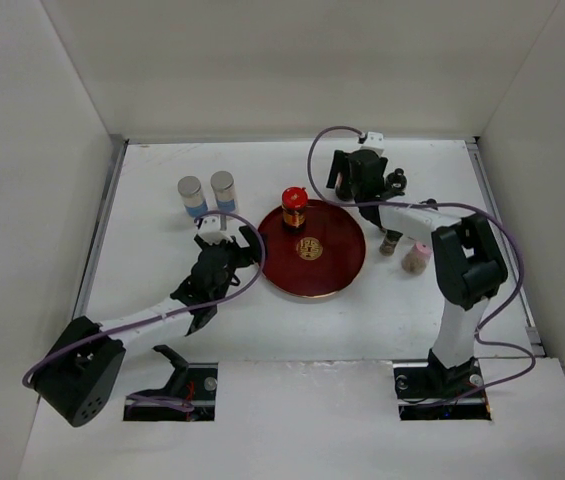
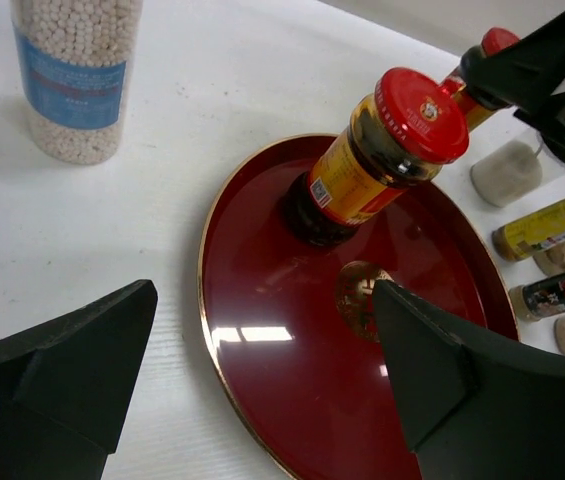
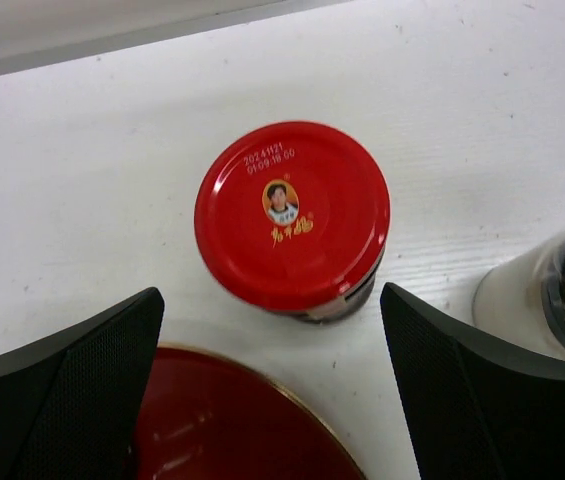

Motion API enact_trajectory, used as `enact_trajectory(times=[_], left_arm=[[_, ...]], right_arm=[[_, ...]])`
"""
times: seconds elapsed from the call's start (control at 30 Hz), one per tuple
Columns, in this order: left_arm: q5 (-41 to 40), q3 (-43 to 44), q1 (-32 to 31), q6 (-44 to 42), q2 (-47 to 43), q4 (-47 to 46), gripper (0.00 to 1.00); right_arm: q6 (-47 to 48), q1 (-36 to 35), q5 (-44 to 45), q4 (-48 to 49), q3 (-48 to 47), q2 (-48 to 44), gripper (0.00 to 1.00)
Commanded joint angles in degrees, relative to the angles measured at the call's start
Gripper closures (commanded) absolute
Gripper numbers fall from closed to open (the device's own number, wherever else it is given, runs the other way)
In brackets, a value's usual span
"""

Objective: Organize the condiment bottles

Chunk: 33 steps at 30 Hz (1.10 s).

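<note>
Next, my left gripper brings its open, empty fingers outward onto the silver cap (image 1: 222, 180) and closes, as the silver-capped cylinder nearer the tray (image 1: 334, 272) stands outward of it.
One red-capped dark jar (image 1: 294, 208) stands on the back part of the round dark-red tray (image 1: 334, 272); in the left wrist view this jar (image 2: 392, 150) rises from the tray (image 2: 292, 400). My left gripper (image 1: 235, 239) hovers open over the tray's left rim, with nothing between its fingers (image 2: 72, 350). My right gripper (image 1: 350, 188) is open above a second red-capped jar (image 3: 292, 215), which stands on the table just behind the tray rim (image 3: 232, 420). Two silver-capped cylinders (image 1: 191, 195) (image 1: 223, 190) stand at the back left.
Right of the tray stand a pink shaker (image 1: 417, 258), a small brown bottle (image 1: 390, 241) and a black-capped glass bottle (image 1: 397, 182). A black-capped bottle of white powder (image 3: 552, 290) stands close to my right finger. White walls enclose the table.
</note>
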<state>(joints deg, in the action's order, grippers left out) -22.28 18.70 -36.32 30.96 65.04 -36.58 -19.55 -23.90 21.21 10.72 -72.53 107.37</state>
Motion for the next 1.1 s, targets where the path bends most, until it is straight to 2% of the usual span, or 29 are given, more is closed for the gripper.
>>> enact_trajectory(times=[0.0,0.23,0.4,0.53,0.63,0.83,1.07], left_arm=[[3.0,-0.2,0.6,1.5,1.1,-6.4,0.1],[3.8,0.0,1.1,1.6,3.0,-7.1,0.1],[3.9,-0.2,1.9,1.7,3.0,-7.1,0.1],[3.9,-0.1,2.1,1.9,3.5,-7.1,0.1],[4.0,0.0,2.1,2.2,4.1,-7.1,0.1],[4.4,-0.5,2.8,3.2,3.5,-7.5,0.1],[7.4,-1.6,5.0,5.8,3.6,-9.1,0.1]], right_arm=[[3.4,1.4,2.2,-1.1,-5.0,2.7,0.08],[4.7,2.4,2.3,-1.2,-9.2,7.0,0.13],[6.9,2.1,2.3,3.8,-7.9,6.5,0.39],[6.8,1.2,1.6,10.9,-2.3,0.3,0.48],[6.9,0.8,0.1,11.8,0.3,-5.6,0.51],[5.2,-2.1,-0.6,10.5,7.2,-16.4,0.51],[1.1,-6.0,-1.3,11.2,13.0,-19.6,0.52]])
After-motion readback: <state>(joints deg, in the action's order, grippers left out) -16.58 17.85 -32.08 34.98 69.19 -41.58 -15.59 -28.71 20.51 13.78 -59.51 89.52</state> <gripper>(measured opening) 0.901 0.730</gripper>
